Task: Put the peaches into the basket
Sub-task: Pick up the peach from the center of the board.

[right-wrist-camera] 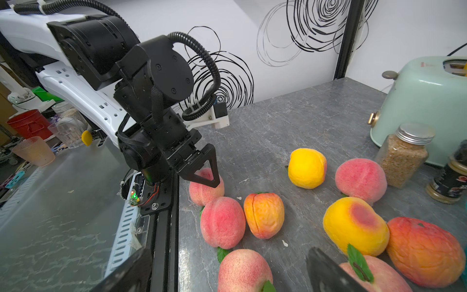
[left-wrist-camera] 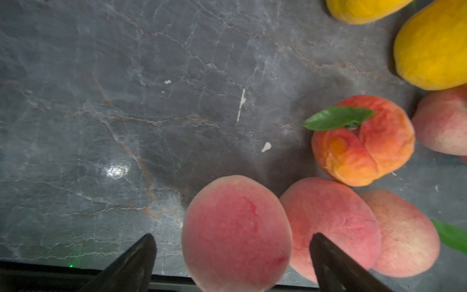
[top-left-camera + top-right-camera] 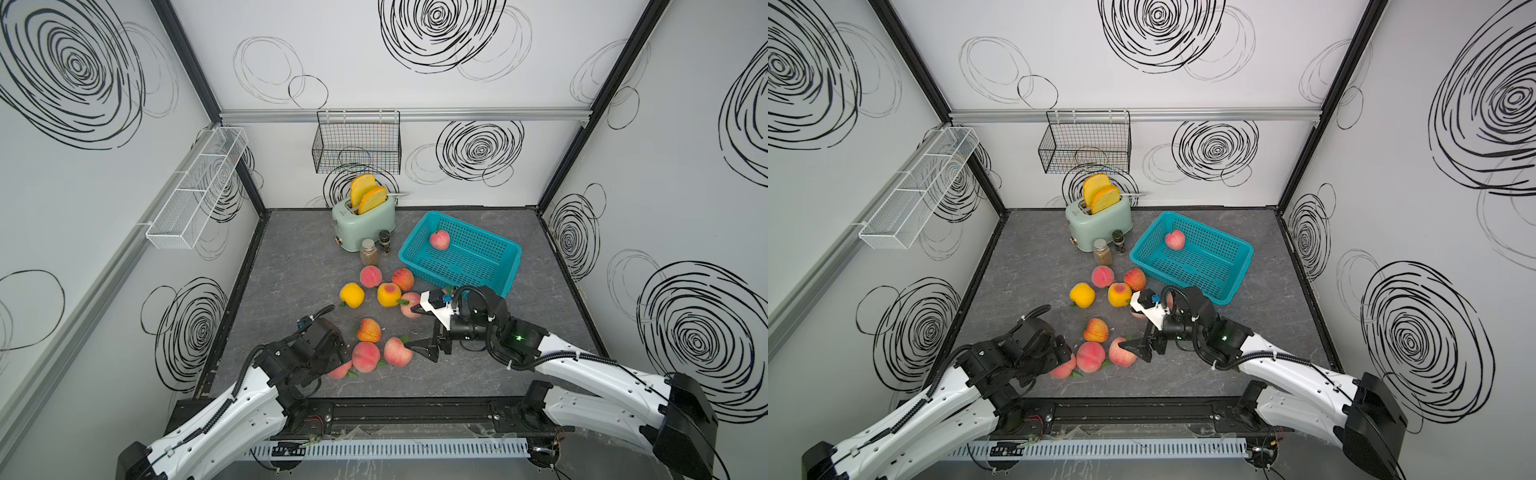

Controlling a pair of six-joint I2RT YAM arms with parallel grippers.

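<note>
The left gripper lowers around the pink peach nearest the table's front edge (image 3: 340,371) (image 2: 236,238) next and closes on its sides, since it lies below, between my open fingers.
The teal basket (image 3: 469,257) (image 3: 1204,257) sits at the back right with one pink peach (image 3: 439,240) inside. Several more peaches lie on the grey table in front of it, pink (image 3: 370,276), yellow (image 3: 352,295) and orange-blushed (image 3: 368,329). My left gripper (image 2: 232,255) is open, its fingers on either side of a pink peach (image 2: 236,235) near the front edge, not closed on it. My right gripper (image 3: 417,328) (image 1: 227,270) is open too. Another pink peach (image 1: 243,270) (image 3: 397,351) lies just ahead between its fingers, untouched.
A mint toaster (image 3: 363,222) holding two toast slices stands at the back, with two spice jars (image 3: 368,252) (image 3: 384,242) between it and the basket. A black wire basket (image 3: 357,145) and a white mesh rack (image 3: 195,187) hang on the walls.
</note>
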